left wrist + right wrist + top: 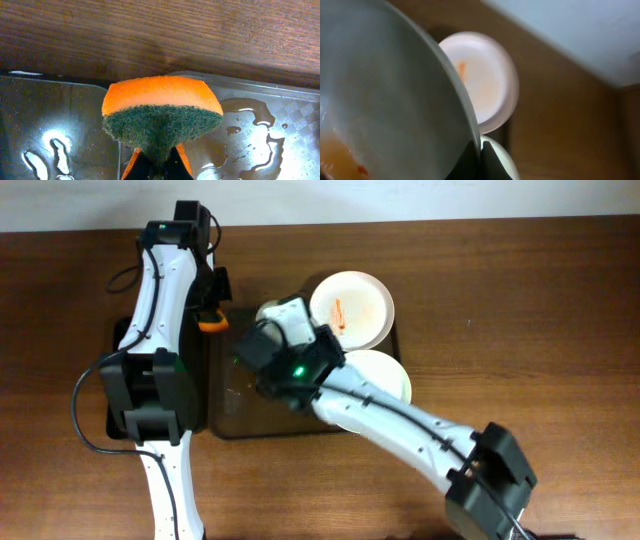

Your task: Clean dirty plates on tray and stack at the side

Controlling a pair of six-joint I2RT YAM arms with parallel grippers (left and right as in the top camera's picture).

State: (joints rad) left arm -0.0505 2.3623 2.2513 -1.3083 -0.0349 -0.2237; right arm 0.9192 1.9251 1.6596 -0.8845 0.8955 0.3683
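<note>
My right gripper is above the open near part of the tray's bottom, so next it will go down and tilt the plate flat onto that spot to let go of the plate's rim.
My left gripper point(212, 308) point(159, 169) is shut on an orange sponge point(211, 321) point(161, 95), its green scouring side facing the camera, just above the wet dark tray point(228, 418) point(45, 115). My right gripper point(272, 320) point(480, 157) is shut on the rim of a white plate point(266, 310) point(385, 100), held tilted over the tray, with orange residue at its lower part. A white plate with an orange stain point(351, 308) point(487, 80) lies at the tray's far right. Another pale plate point(388, 373) point(498, 162) lies nearer, partly under my right arm.
The tray sits on a brown wooden table point(520, 310). Water puddles point(250, 107) lie on the tray floor. A black base point(125, 340) stands left of the tray under my left arm.
</note>
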